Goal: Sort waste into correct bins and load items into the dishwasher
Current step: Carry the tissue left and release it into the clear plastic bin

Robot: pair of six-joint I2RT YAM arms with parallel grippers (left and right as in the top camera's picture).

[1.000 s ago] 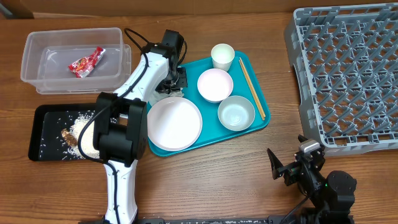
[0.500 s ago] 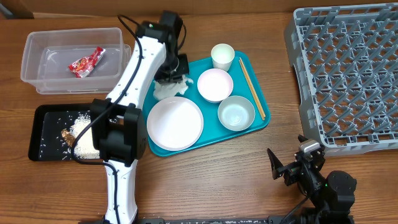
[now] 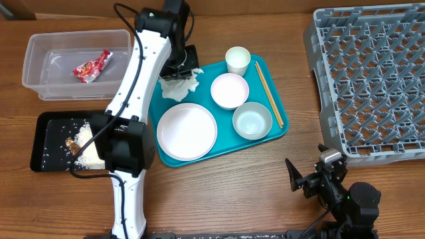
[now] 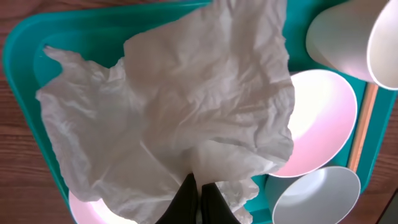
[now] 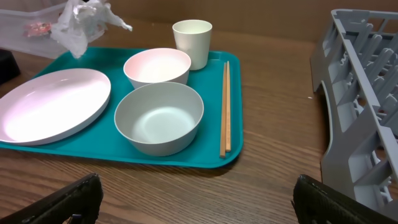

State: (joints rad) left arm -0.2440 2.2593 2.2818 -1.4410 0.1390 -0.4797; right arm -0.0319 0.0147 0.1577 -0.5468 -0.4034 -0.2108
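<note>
My left gripper raises the napkin next, then carries it to the left in the overhead view, over the tub, since the clear tub already holds the red wrapper.
My left gripper is shut on a crumpled white napkin and holds it above the far left corner of the teal tray; in the left wrist view the napkin hangs from the closed jaws. On the tray lie a white plate, two white bowls, a white cup and wooden chopsticks. The clear tub holds a red wrapper. The black tray holds brown scraps and rice. My right gripper is open and empty near the front edge.
The grey dish rack stands at the right, its near wall also in the right wrist view. The left arm stretches from the front edge over the black tray. Bare wooden table lies between the teal tray and the rack.
My left gripper has lifted the napkin off the teal tray and moved it up and slightly left. The right arm has not moved.
</note>
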